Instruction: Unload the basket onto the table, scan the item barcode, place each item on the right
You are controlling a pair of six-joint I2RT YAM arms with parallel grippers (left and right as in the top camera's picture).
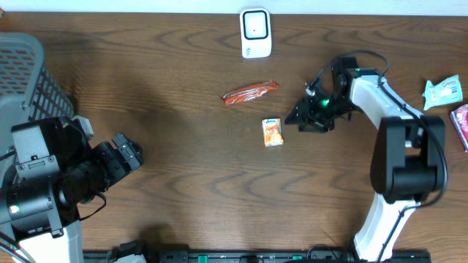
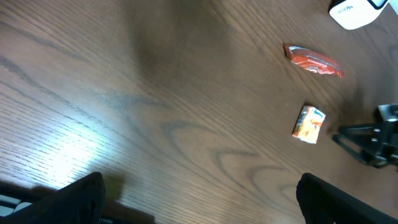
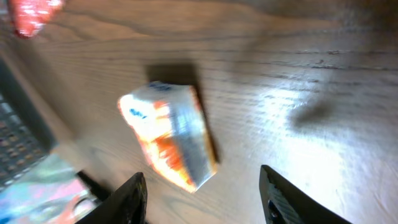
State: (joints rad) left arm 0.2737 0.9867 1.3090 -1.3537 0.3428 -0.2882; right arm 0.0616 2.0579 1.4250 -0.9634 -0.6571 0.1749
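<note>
The tissue pack's side facing my right gripper is nearest to its open fingers, so I will next move my right gripper to the left in the overhead view and down onto that side.
A small orange and white tissue pack lies flat on the wooden table. In the right wrist view the tissue pack sits just ahead of my right gripper [image 3: 202, 202], which is open with nothing between its fingers. From overhead, the right gripper [image 1: 296, 119] is just right of the tissue pack. The white barcode scanner [image 1: 256, 33] stands at the table's far edge. My left gripper [image 2: 211, 202] is open and empty at the near left, far from the tissue pack.
A red snack packet [image 1: 251, 93] lies between scanner and tissue pack. A grey mesh basket [image 1: 29, 73] stands at the far left. A teal packet [image 1: 442, 93] and a pink item [image 1: 461, 124] lie at the right edge.
</note>
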